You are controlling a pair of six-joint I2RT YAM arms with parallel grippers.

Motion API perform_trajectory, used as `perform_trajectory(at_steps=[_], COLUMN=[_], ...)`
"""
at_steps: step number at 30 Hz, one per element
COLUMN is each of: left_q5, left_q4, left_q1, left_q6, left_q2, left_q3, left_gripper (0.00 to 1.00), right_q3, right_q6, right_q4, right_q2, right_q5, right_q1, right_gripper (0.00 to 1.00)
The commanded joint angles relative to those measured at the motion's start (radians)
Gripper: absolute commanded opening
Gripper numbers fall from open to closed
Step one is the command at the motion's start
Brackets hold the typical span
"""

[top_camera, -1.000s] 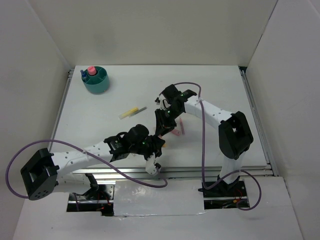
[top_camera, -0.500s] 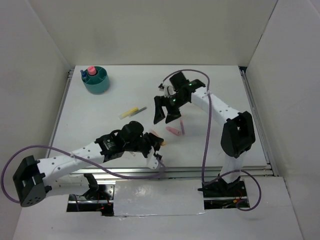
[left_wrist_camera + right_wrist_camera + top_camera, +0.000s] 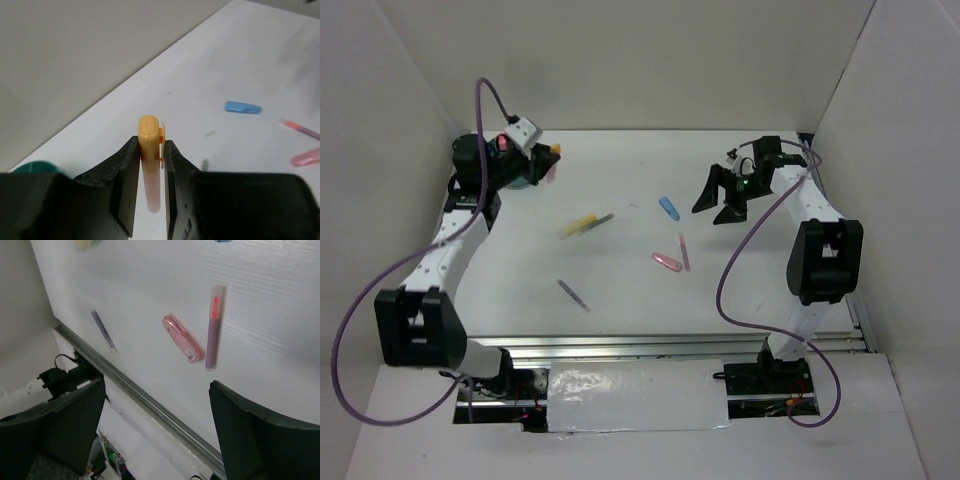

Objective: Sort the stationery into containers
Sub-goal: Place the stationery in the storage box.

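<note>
I need to move my left gripper to the left in the top view next, then down, to let go of the marker (image 3: 149,150) inside the teal tub (image 3: 36,167) below.
My left gripper (image 3: 549,161) is shut on an orange-capped, pale pink marker (image 3: 149,150), held at the far left beside the teal tub (image 3: 523,181), which the arm mostly covers. The left wrist view catches the tub's rim (image 3: 35,166) at the lower left. My right gripper (image 3: 719,198) hangs open and empty at the far right. On the table lie a yellow highlighter (image 3: 585,224), a small blue piece (image 3: 668,207), a pink clip (image 3: 666,262), a pink pen (image 3: 683,252) and a thin purple pen (image 3: 573,294).
The right wrist view looks down on the pink clip (image 3: 183,338), the pink pen (image 3: 214,327), the purple pen (image 3: 103,330) and the table's metal front rail (image 3: 150,402). White walls close in the table on three sides.
The left arm has swung from the near middle to the far left by the tub, carrying the marker. The right gripper has opened and drawn back to the right.
</note>
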Motion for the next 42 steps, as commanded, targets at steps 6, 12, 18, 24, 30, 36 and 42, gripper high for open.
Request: perform_trajectory(at_steps=[6,12,18,24,30,36,42], left_q5=[0.351,0.314,0.331,0.375,0.392,0.372,0.368], left_q4=[0.446,0.696,0.730,0.731,0.750,0.744,0.716], left_q1=[0.289,0.383,0.418,0.427,0.430,0.432,0.430], left_q6=[-0.327,-0.361,-0.299,-0.206,-0.202,-0.202,-0.143], left_q2=[0.406,0.532,0.604,0.656,0.690,0.725,0.758], left_q3=[0.233,0.257,0.291,0.319,0.317,0.355,0.391], left_gripper=[0.00,0.00,0.00,0.00,0.00,0.00,0.16], right_q3=[-0.004,-0.001,0.002,0.014,0.028,0.028,0.039], right_q6=[-0.016,-0.024,-0.028,-0.033,-0.036,-0.041,-0.045], right_q4=[0.012,0.000,-0.003,-0.011,-0.016,-0.017,-0.023], right_q2=[-0.032,-0.009,0.014,0.037,0.057,0.064,0.073], right_q5=[-0.046,-0.035,-0.041,-0.040,-0.032,-0.024,0.002], right_q1=[0.032,0.037,0.045,0.065,0.078,0.095,0.114], right_gripper=[0.91,0.91,0.91,0.91,0.90,0.90,0.90])
